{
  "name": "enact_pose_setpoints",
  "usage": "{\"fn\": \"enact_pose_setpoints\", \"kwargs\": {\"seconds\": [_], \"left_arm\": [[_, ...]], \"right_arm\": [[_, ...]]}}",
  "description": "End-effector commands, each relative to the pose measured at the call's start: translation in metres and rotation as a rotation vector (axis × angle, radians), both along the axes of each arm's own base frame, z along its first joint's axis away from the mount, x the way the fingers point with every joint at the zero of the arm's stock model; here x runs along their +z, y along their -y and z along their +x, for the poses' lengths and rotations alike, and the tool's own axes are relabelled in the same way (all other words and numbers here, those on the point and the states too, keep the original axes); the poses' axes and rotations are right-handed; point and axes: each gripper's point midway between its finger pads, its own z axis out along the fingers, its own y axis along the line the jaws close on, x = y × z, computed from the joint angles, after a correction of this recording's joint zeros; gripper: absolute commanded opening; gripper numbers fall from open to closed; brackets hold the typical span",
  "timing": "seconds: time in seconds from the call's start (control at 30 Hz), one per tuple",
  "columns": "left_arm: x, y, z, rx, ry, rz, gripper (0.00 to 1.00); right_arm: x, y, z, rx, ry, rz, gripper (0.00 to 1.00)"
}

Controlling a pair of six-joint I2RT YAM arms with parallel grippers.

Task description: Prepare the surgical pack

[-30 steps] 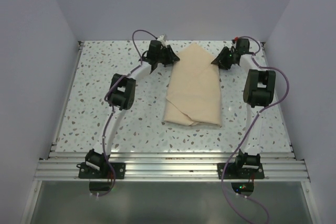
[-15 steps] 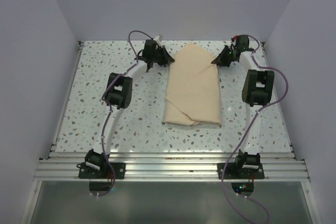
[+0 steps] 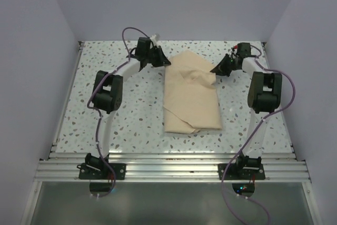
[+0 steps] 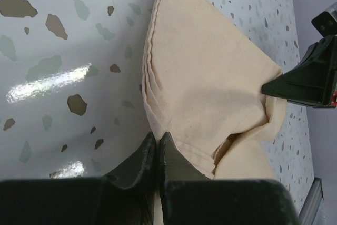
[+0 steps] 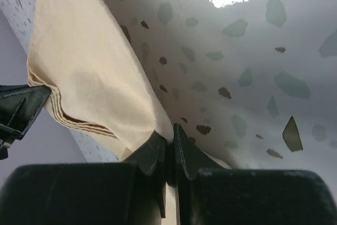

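My left gripper will next carry the pinched far corner back over the sheet's uncovered near end point(image 3: 172, 121), which lies back from it, as a fold and release.
A tan cloth sheet point(image 3: 190, 93) lies in the middle of the speckled table, folded into a flat, long shape. Whatever it wraps is hidden inside. My left gripper point(image 3: 167, 62) is shut on the cloth's far left corner point(image 4: 174, 98), pinching the layered hem between its black fingers point(image 4: 138, 159). My right gripper point(image 3: 212, 71) is shut on the far right corner point(image 5: 95, 72), with the hem caught between its fingers point(image 5: 152, 151). Each wrist view shows the other gripper's tip across the cloth. The far end of the sheet is wrinkled and slightly lifted between the two grippers.
The speckled table point(image 3: 105, 114) is walled by pale panels on the left, right and back. An aluminium rail point(image 3: 168, 168) with both arm bases runs along the near edge. Purple cables loop off each arm.
Both grippers have closed on the cloth's far corners and risen. The pointed far end of the sheet is now lifted and bunched into folds between the grippers.
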Motion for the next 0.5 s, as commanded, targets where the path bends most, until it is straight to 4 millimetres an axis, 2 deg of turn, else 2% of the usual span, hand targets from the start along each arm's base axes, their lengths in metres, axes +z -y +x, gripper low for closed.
{"fn": "enact_pose_setpoints", "kwargs": {"seconds": [0.0, 0.03, 0.17, 0.33, 0.4, 0.47], "left_arm": [[0.038, -0.001, -0.022, -0.066, 0.069, 0.017, 0.0], [0.048, -0.001, -0.027, -0.073, 0.078, 0.014, 0.0], [0.053, 0.001, -0.054, -0.139, 0.056, 0.018, 0.0], [0.063, -0.006, -0.09, -0.2, 0.037, 0.044, 0.0], [0.066, -0.008, -0.107, -0.229, 0.035, 0.067, 0.0], [0.059, -0.009, -0.127, -0.255, 0.011, 0.088, 0.0]], "right_arm": [[0.044, -0.005, -0.01, 0.007, 0.056, 0.031, 0.0], [0.047, -0.006, -0.014, 0.009, 0.055, 0.036, 0.0], [0.058, -0.007, -0.03, 0.032, 0.037, 0.029, 0.0], [0.073, -0.004, -0.048, 0.092, 0.049, -0.028, 0.0], [0.077, -0.001, -0.063, 0.124, 0.029, -0.066, 0.0], [0.077, 0.002, -0.075, 0.147, 0.014, -0.093, 0.0]]}}
